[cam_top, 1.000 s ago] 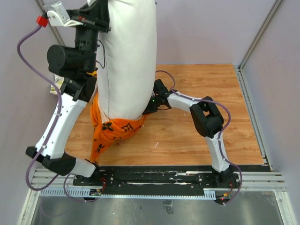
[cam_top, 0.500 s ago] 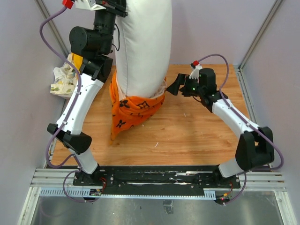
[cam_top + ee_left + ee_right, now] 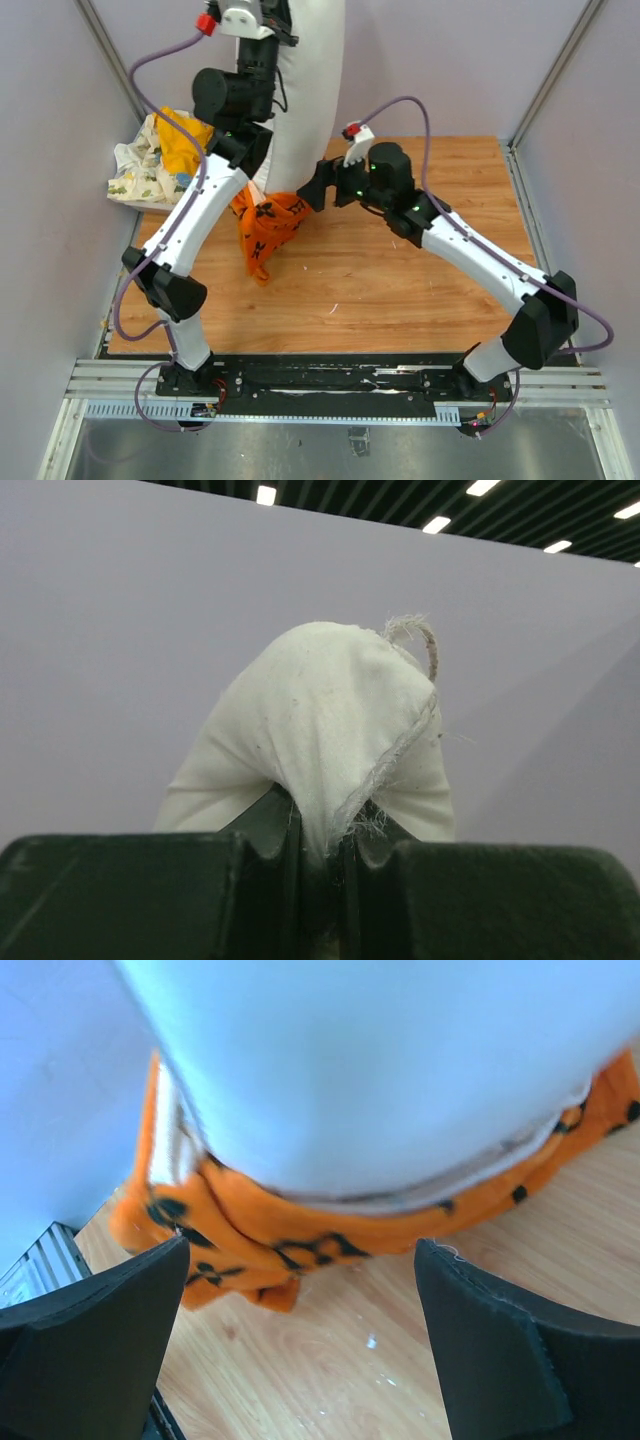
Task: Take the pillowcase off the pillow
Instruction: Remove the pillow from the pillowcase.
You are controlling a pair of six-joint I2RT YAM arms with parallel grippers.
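Observation:
The orange pillowcase [image 3: 265,222] still wraps the bottom end of the pillow. I will move my right gripper to the left in the top view onto the pillowcase's near rim and close it there.
The white pillow [image 3: 312,90] hangs upright from my left gripper [image 3: 278,25], which is raised at the top of the overhead view. In the left wrist view that gripper [image 3: 322,845] is shut on a corner of the pillow [image 3: 320,730]. The orange pillowcase [image 3: 265,222] is bunched around the pillow's bottom end and trails onto the table. My right gripper [image 3: 312,190] is open beside it, just to its right. In the right wrist view the right gripper [image 3: 300,1290] has its jaws wide apart, with the pillowcase [image 3: 250,1230] and pillow [image 3: 400,1060] just ahead, untouched.
A heap of cloths lies at the table's back left: a white printed cloth [image 3: 135,172] and a plain yellow-orange cloth [image 3: 185,135]. The wooden table [image 3: 420,300] is edged by frame posts [image 3: 555,70] and grey walls. A rail [image 3: 340,385] runs along the near edge.
My right gripper opened at the pillowcase, drew back right, then came in again towards it. The left arm swung the pillow rightward; the pillowcase has gathered lower on it.

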